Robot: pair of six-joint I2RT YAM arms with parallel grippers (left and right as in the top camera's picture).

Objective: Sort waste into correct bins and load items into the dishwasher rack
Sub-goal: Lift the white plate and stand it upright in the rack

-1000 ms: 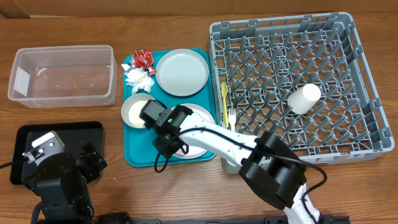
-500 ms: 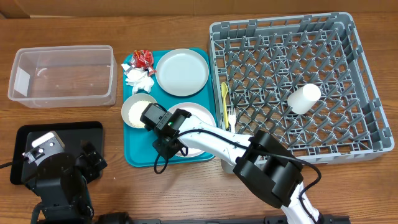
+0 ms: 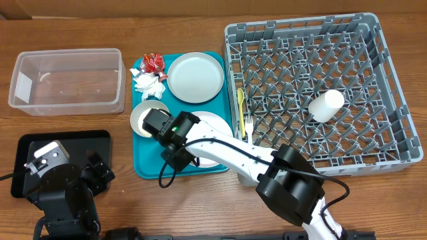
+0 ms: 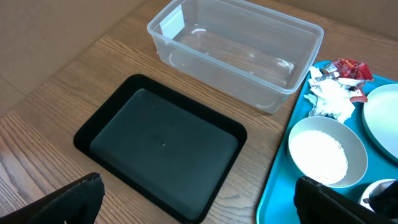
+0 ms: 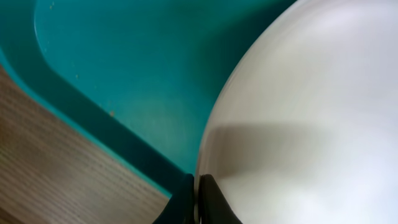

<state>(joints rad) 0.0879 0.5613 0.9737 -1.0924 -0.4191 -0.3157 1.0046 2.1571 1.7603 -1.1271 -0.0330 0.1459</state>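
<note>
My right gripper lifts over to the grey rack (image 3: 393, 87) next and turns the white plate upright. It then lowers the plate between the rack's far wires, which stand empty, and releases it.
My right gripper (image 5: 196, 199) is shut on the rim of the white plate (image 5: 298, 124), which lies on the teal tray (image 3: 143, 167); overhead it is at the plate's near-left edge (image 3: 175, 152). The cream bowl (image 3: 141, 115) holds the rice grains (image 4: 318, 155). Crumpled tissue (image 3: 148, 83) and red wrappers (image 3: 153, 63) lie at the tray's far left. The pale grey plate (image 3: 195, 77) is at the tray's back. The cup (image 3: 325, 105) lies in the grey rack (image 3: 393, 87). My left gripper (image 4: 199, 208) is open and empty over the black tray (image 4: 161, 146).
The clear tub (image 3: 67, 80) stands at the far left, beyond the black tray (image 3: 27, 150). A yellow spoon (image 3: 241, 105) and a white fork (image 3: 247, 125) lie inside the rack, along its left edge. My right arm (image 3: 233, 150) stretches across the white plate.
My right wrist has shifted a little to the left over the teal tray, staying at the white plate's edge. The left arm has not moved.
</note>
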